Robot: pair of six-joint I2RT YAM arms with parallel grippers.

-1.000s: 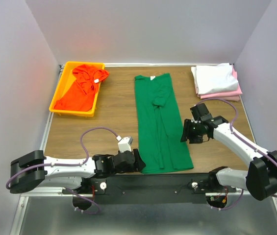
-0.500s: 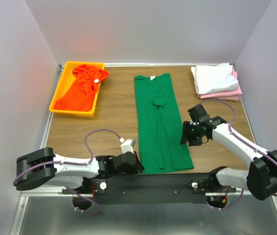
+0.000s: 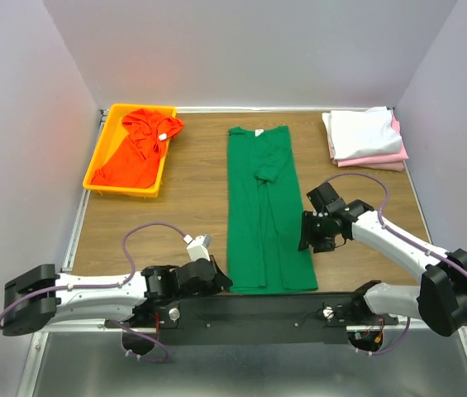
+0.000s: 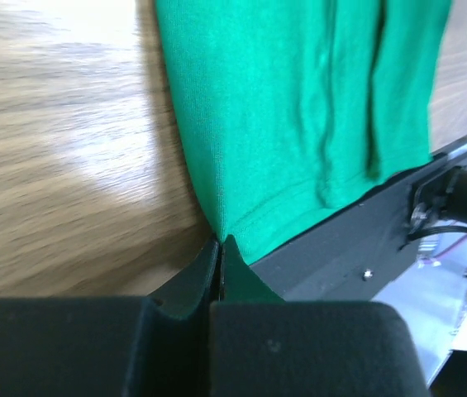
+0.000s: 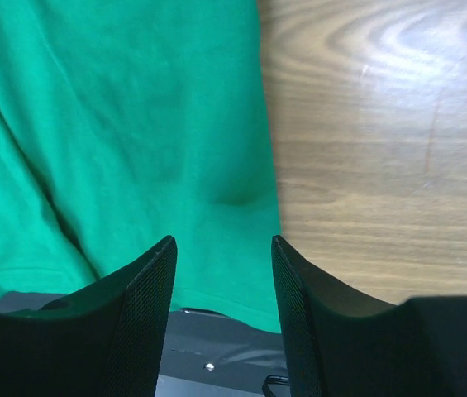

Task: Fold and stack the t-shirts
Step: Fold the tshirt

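My left gripper already holds the hem's other corner, so my right gripper needs to move back toward the base bar and down onto the t-shirt hem's free corner [image 3: 313, 286] [image 5: 271, 322].
The dark green t-shirt [image 3: 262, 207] lies lengthwise down the middle of the table, sides folded in, collar at the far end. My left gripper [image 3: 223, 281] is shut on its near left hem corner; in the left wrist view the green cloth [image 4: 299, 107] runs into the closed fingertips [image 4: 220, 241]. My right gripper [image 3: 307, 238] hovers open over the shirt's right edge near the hem, and the right wrist view shows the cloth [image 5: 134, 124] below the spread fingers [image 5: 223, 241], nothing between them. An orange-red t-shirt [image 3: 138, 145] lies crumpled in the tray. White [image 3: 361, 132] and pink [image 3: 378, 160] t-shirts are stacked folded.
The yellow tray [image 3: 92, 169] stands at the far left of the wooden table. The folded stack sits in the far right corner by the wall. The black base rail [image 3: 283, 308] runs along the near edge, just under the green hem.
My left gripper has closed on the green shirt's hem corner and drawn it slightly left. The right gripper has shifted left and nearer, over the shirt's right edge.
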